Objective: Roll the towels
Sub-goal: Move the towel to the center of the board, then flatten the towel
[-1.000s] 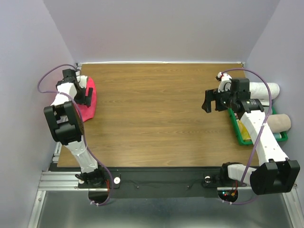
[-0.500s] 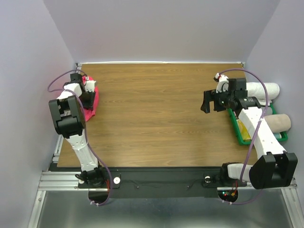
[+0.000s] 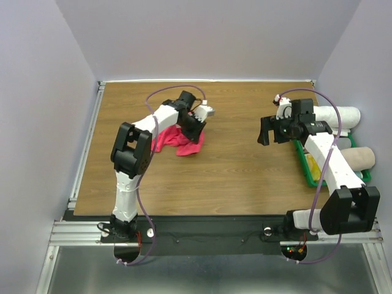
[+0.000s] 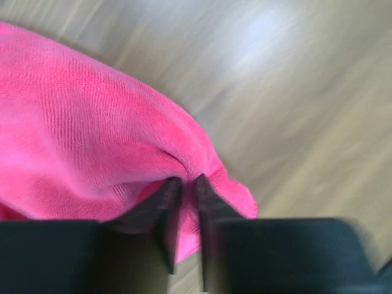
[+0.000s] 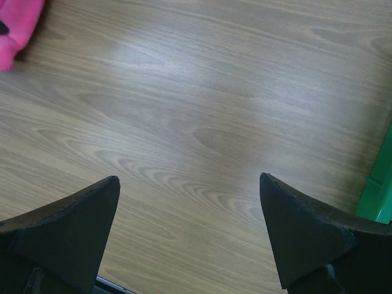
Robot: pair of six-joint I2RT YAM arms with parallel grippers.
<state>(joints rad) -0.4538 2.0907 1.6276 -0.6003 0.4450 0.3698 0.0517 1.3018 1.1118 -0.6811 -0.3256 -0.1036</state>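
Note:
My right gripper's open fingers are over bare wood. It should move toward the left in the top view and down onto the towel's near corner (image 3: 196, 150) (image 5: 7, 60).
The pinkish-red towel (image 3: 177, 140) lies bunched on the wooden table (image 3: 233, 171), left of centre near the back. My left gripper (image 3: 195, 130) is at the towel's right end. In the left wrist view the towel (image 4: 92, 135) fills the left half, and my left gripper (image 4: 185, 184) is shut on a raised fold of it, with cloth showing between the narrow jaws. My right gripper (image 3: 266, 131) hovers over bare wood at the right, open and holding nothing. In its own view my right gripper (image 5: 188, 179) stands wide open, and a corner of the towel (image 5: 15, 24) shows at top left.
A green bin (image 3: 312, 174) sits at the table's right edge, its side also visible as the green bin (image 5: 383, 196). A white rolled towel (image 3: 340, 116) and a beige rolled towel (image 3: 361, 158) lie in it. Walls close in at the back and both sides.
My left gripper shut on the pinkish-red towel at the far-left edge and swung right toward the table's middle, dragging the towel along. The right arm barely moved.

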